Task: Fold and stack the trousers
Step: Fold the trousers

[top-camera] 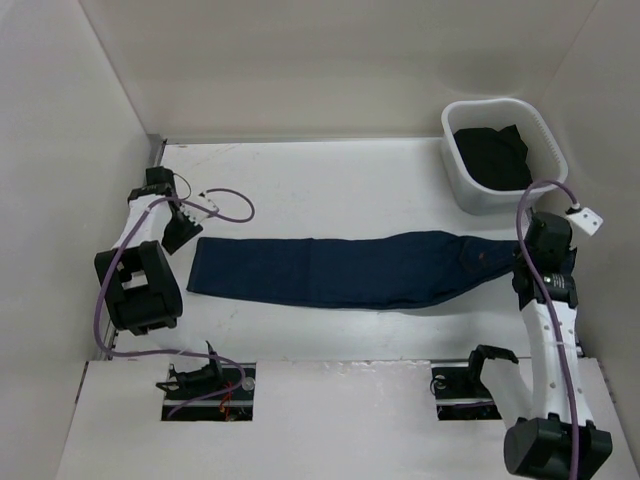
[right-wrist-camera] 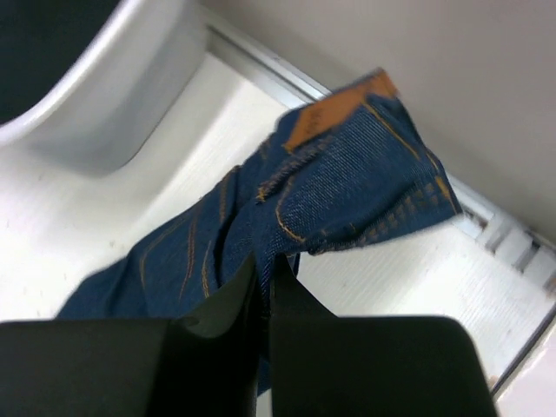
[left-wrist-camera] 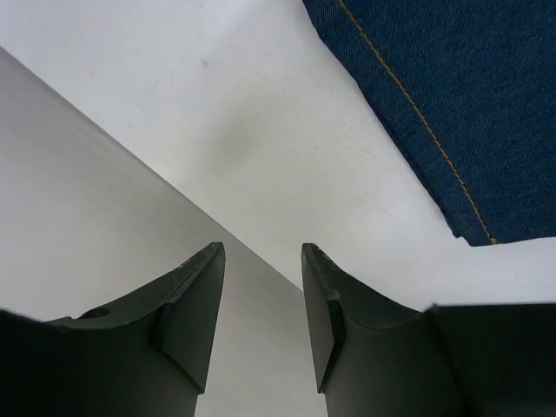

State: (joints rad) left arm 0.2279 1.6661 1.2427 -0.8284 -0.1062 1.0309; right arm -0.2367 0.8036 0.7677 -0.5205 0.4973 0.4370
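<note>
The robot's right gripper should next go to the left in the top view and let go of the waist end of the trousers on the trousers' middle (top-camera: pixel 312 271), because the trousers lie stretched long.
The trousers (top-camera: pixel 340 270), dark navy denim, lie folded lengthwise in a long strip across the table, leg hems at the left, waist at the right. My right gripper (top-camera: pixel 527 270) is shut on the waist end; its wrist view shows denim with tan stitching (right-wrist-camera: pixel 339 182) pinched between the fingers (right-wrist-camera: pixel 295 295), and a tan label at the band. My left gripper (top-camera: pixel 180 232) hovers beside the hem end, open and empty. In its wrist view a hem corner of the trousers (left-wrist-camera: pixel 460 113) lies off to the upper right of the gripper (left-wrist-camera: pixel 262 261).
A white basket (top-camera: pixel 480 195) at the back right holds dark cloth. Its curved wall (right-wrist-camera: pixel 113 95) is close to my right gripper. White enclosure walls stand at the left, back and right. Purple cables run along both arms.
</note>
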